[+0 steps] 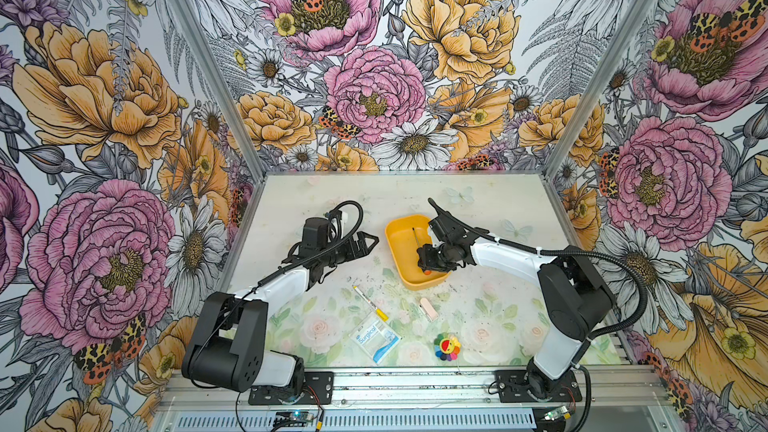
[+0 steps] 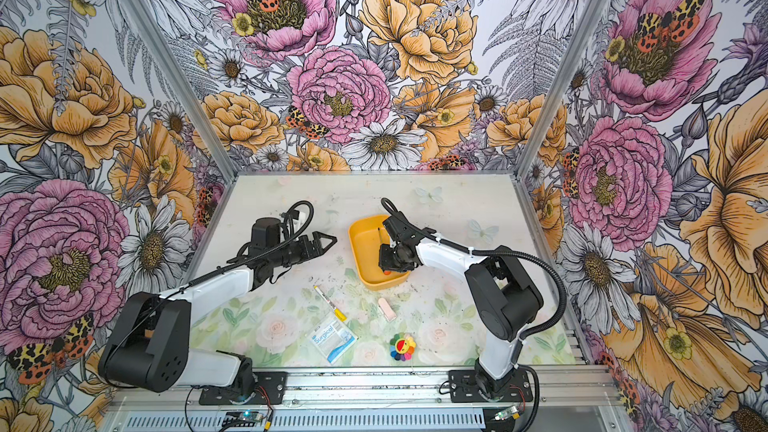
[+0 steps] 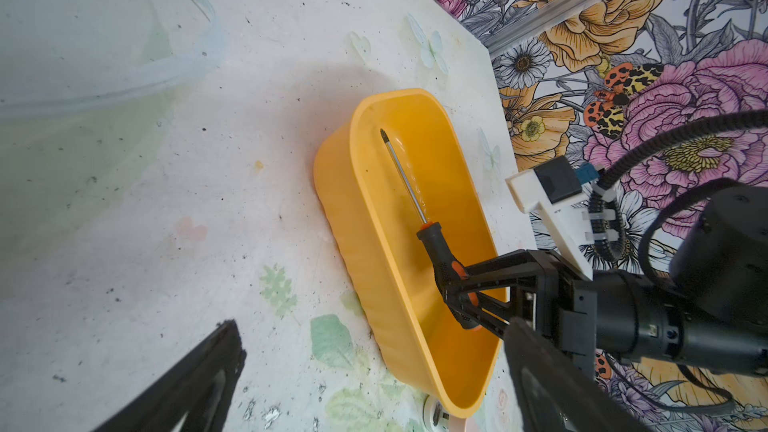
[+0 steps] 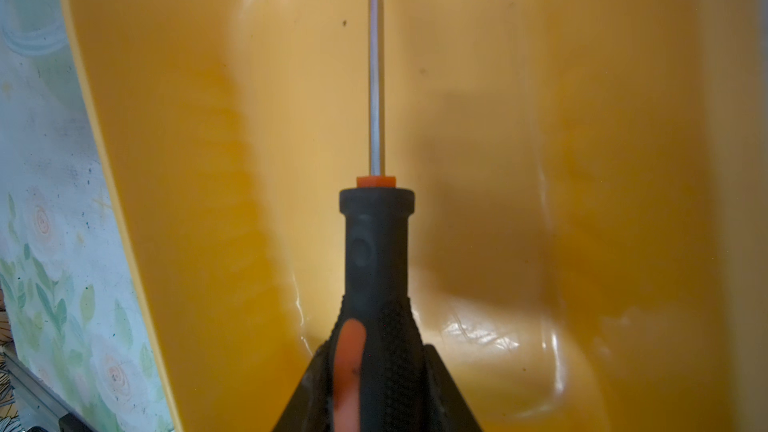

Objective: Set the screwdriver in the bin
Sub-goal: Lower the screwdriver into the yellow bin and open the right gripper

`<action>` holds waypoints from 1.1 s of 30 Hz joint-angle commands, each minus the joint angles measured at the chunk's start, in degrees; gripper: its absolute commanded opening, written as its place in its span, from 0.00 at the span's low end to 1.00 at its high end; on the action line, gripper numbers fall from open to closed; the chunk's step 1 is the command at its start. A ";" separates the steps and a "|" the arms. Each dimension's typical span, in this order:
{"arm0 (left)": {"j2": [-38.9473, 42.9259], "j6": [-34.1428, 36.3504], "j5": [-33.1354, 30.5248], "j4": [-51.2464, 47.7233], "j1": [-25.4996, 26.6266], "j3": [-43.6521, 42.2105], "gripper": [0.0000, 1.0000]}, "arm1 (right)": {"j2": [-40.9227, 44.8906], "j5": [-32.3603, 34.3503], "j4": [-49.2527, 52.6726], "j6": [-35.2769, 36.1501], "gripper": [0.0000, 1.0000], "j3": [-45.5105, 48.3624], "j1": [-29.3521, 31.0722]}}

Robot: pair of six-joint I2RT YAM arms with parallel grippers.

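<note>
The whole screwdriver is inside the sides of the yellow-orange bin, so my right gripper needs to go down the short way toward the bin's bottom next and let go of the screwdriver's orange-and-black handle there.
The yellow-orange bin stands at the middle of the table. Inside it is the screwdriver, its thin shaft pointing at the bin's far end. My right gripper is lowered into the bin and shut on the orange-and-black handle. The right wrist view shows the bin floor close below. Left of the bin, apart from it, my left gripper stands open and holds nothing. Whether the shaft tip touches the bin I cannot tell.
In front of the bin lie a white pen with a yellow end, a surgical packet, a small pink-white piece and a rainbow flower toy. Floral walls close in the back and both sides.
</note>
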State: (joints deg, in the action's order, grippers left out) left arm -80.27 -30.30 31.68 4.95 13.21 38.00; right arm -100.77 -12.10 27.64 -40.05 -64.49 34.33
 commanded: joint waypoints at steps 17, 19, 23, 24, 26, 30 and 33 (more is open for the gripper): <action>-0.76 -0.01 1.93 1.31 -0.65 1.51 0.99 | -3.63 3.75 0.79 0.33 0.00 -2.92 0.46; -0.94 0.00 1.94 1.35 -0.64 1.55 0.99 | -3.88 4.08 0.79 0.41 0.00 -3.00 0.41; -1.14 -0.04 2.11 1.29 -0.64 1.64 0.99 | -4.41 4.10 0.94 0.79 0.00 -3.21 0.48; -1.12 -0.10 2.11 1.29 -0.66 1.61 0.99 | -4.52 4.12 0.93 0.87 0.00 -3.19 0.48; -1.12 -0.11 2.07 1.35 -0.60 1.54 0.99 | -4.85 4.36 1.13 1.06 0.00 -3.27 0.41; -0.69 -0.11 2.41 1.35 -0.65 1.42 0.99 | -5.31 5.14 1.55 1.12 0.15 -3.30 0.48; -0.37 -0.11 2.41 1.31 -0.69 1.38 0.99 | -5.40 5.50 1.85 1.20 0.27 -3.24 0.48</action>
State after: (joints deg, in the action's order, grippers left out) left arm -81.12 -30.30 32.58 4.97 13.21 38.33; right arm -105.27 -8.40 28.51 -39.40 -66.30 34.50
